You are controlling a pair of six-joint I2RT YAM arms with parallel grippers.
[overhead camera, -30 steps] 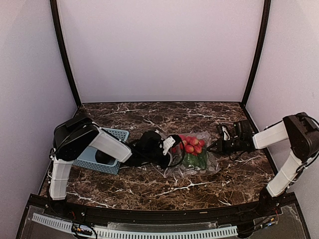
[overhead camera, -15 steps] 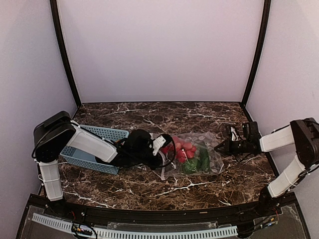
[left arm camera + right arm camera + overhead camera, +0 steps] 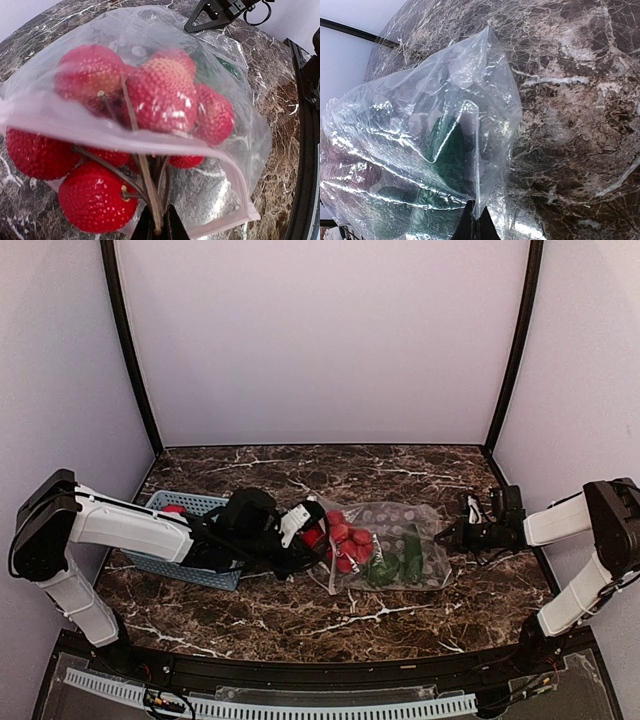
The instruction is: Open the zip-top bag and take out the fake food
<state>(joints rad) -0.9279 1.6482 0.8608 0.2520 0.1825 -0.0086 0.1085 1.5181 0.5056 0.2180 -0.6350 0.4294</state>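
A red piece already lies in the light-blue basket. My left gripper should next go to the left in the top view, then up, over the basket, and then release what it holds.
The clear zip-top bag [image 3: 400, 545] lies on the marble table, its open pinkish zip strip [image 3: 150, 142] facing left. My left gripper [image 3: 308, 530] is shut on the brown stem [image 3: 147, 180] of the cluster of red balls [image 3: 343, 537], which sits half out of the bag's mouth; in the left wrist view the cluster [image 3: 160, 95] fills the frame. My right gripper [image 3: 447, 533] is shut on the bag's right edge [image 3: 479, 200]. A green vegetable [image 3: 398, 562] lies inside the bag and also shows in the right wrist view [image 3: 450, 150].
A light-blue perforated basket [image 3: 175, 565] stands at the left, partly under my left arm, with a red piece [image 3: 173, 508] at its far rim. Dark frame posts stand at the back corners.
My left gripper has drawn leftward with the red cluster, pulling it toward and partly out of the bag's mouth. The bag has stretched out flatter. My right gripper holds the bag's right edge.
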